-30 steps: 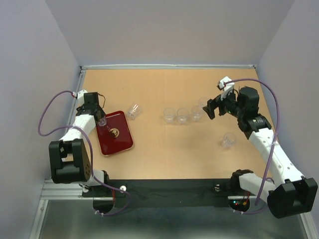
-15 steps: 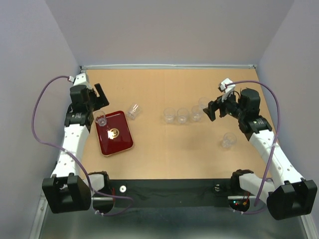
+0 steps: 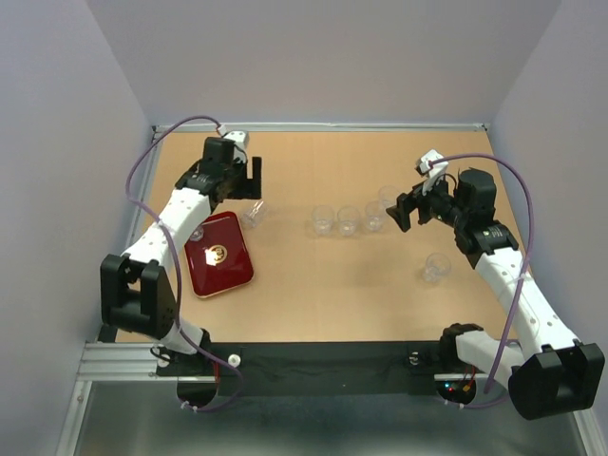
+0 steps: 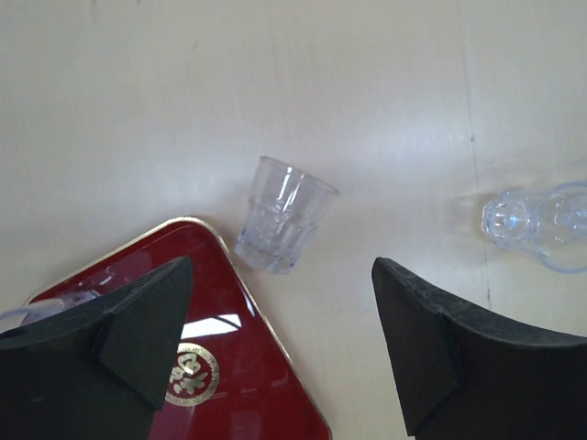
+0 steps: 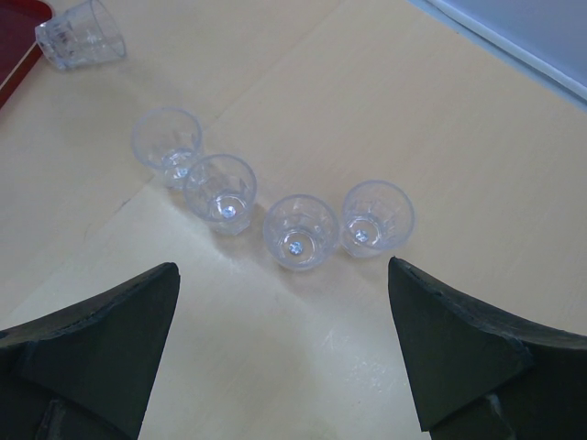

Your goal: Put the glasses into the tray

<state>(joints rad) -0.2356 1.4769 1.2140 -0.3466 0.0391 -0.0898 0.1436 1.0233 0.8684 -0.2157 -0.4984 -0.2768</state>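
The tipped glass is lying at an angle below my left gripper's open fingers. I should next lower and turn my left gripper to close it across the middle of the tipped glass [image 4: 286,216].
The dark red tray [image 3: 224,269] lies at the left; its gold emblem shows in the left wrist view [image 4: 191,373]. One clear glass [image 3: 197,232] stands on its far corner, partly behind my left arm. Another glass [image 3: 254,211] [image 4: 282,213] seems to lie on its side just off the tray's far right corner. My left gripper [image 3: 244,180] [image 4: 284,344] is open and empty above that glass. Several glasses [image 3: 349,221] [image 5: 298,231] stand in a row mid-table. My right gripper [image 3: 404,207] [image 5: 284,353] is open and empty beside the row.
A lone glass [image 3: 436,267] stands near my right forearm. The table has a raised rim [image 3: 323,126] along the back and grey walls on three sides. The tipped glass also shows at the top left of the right wrist view [image 5: 81,35].
My left gripper let go of the glass on the tray and swung back and to the right, over the tipped glass. The right arm hardly moved.
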